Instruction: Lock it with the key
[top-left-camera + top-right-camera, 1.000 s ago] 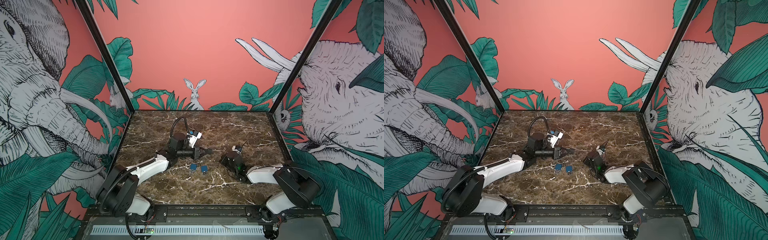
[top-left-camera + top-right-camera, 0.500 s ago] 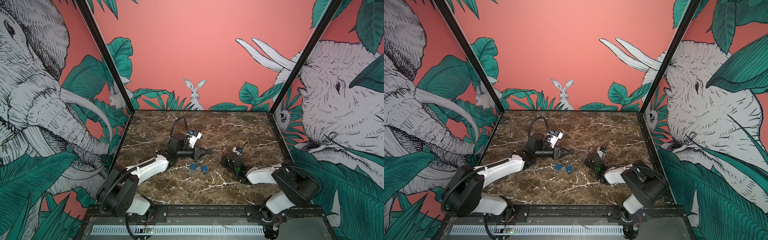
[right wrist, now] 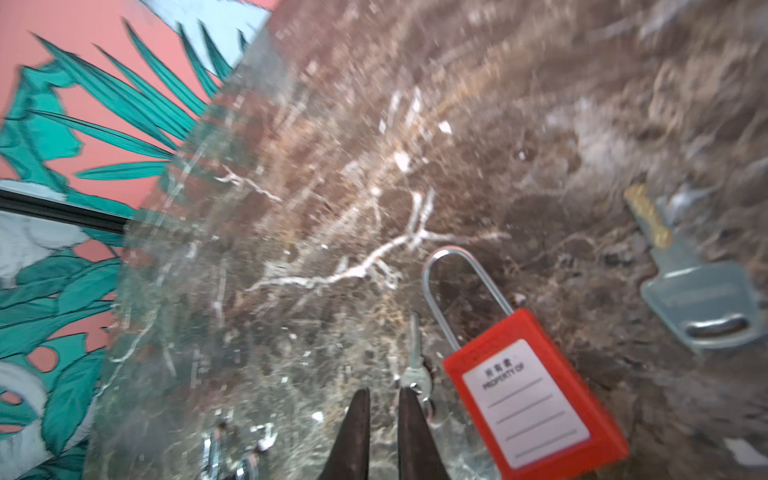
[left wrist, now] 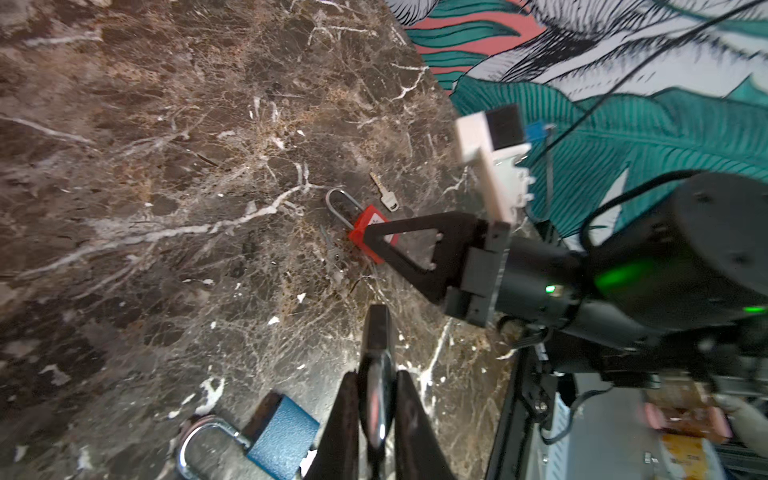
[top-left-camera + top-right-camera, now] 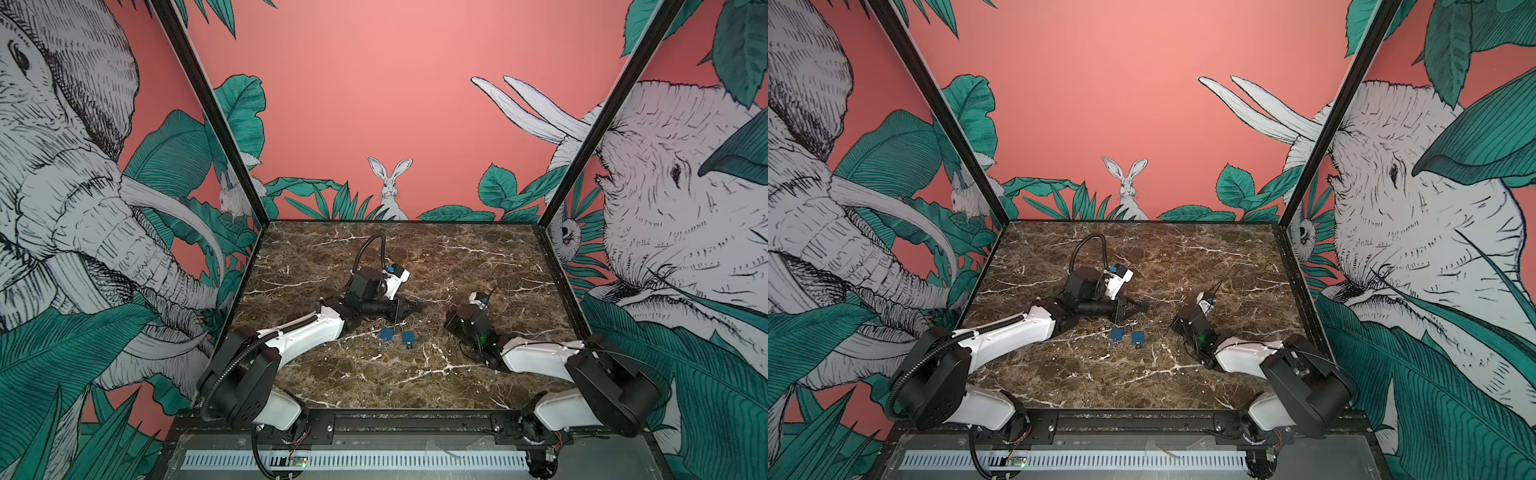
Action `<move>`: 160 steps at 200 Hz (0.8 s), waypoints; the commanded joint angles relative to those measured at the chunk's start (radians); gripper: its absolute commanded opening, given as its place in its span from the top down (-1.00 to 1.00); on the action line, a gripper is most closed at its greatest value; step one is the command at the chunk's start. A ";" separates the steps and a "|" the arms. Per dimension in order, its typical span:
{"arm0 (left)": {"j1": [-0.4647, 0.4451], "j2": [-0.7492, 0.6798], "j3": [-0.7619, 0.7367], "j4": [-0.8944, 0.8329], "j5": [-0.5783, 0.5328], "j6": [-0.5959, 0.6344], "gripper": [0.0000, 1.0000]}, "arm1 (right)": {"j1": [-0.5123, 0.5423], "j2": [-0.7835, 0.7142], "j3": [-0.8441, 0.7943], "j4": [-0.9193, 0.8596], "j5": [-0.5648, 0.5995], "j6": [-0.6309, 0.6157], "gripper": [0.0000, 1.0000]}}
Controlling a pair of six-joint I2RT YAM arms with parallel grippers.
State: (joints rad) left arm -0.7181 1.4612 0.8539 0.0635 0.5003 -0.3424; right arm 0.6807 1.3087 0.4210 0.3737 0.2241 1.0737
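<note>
The open marble (image 4: 329, 280) beside the red padlock (image 4: 365, 220) is below my left gripper. I should swing that gripper toward the padlock next and lower it to let go of the dark object.
A red padlock (image 3: 528, 395) with a long steel shackle lies flat on the marble. A small silver key (image 3: 413, 365) lies beside it, just past my right gripper (image 3: 383, 392). That gripper's jaws stand narrowly open with nothing between them. A second key with a grey head (image 3: 698, 303) lies further off. From the left wrist view the right gripper's finger (image 4: 399, 245) covers part of the red padlock (image 4: 365, 220). My left gripper (image 4: 376, 374) is shut on a dark object with a shiny metal part (image 4: 376, 332). I cannot tell what that object is.
Two blue padlocks (image 5: 387, 333) (image 5: 408, 338) lie on the marble table (image 5: 374, 382) between the arms, just in front of the left gripper (image 5: 415, 306). One blue padlock (image 4: 282, 436) shows beside the left fingers. Painted walls enclose the table on three sides.
The right gripper's jaws have parted slightly and its wrist has shifted a little. The left arm has lowered a little.
</note>
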 commanded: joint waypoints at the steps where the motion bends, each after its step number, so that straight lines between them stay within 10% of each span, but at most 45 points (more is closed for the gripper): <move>1: -0.012 0.036 0.082 -0.119 -0.038 0.160 1.00 | 0.005 -0.106 0.044 -0.161 0.011 -0.111 0.70; 75: -0.012 0.458 0.600 -0.708 0.336 0.708 1.00 | -0.061 -0.318 0.046 -0.334 -0.044 -0.213 0.68; 160: -0.032 0.721 0.903 -1.039 0.289 0.910 1.00 | -0.128 -0.349 -0.015 -0.282 -0.103 -0.205 0.68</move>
State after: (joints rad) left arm -0.7334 2.1571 1.6939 -0.8394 0.7879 0.4744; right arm 0.5632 0.9592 0.4202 0.0505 0.1410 0.8745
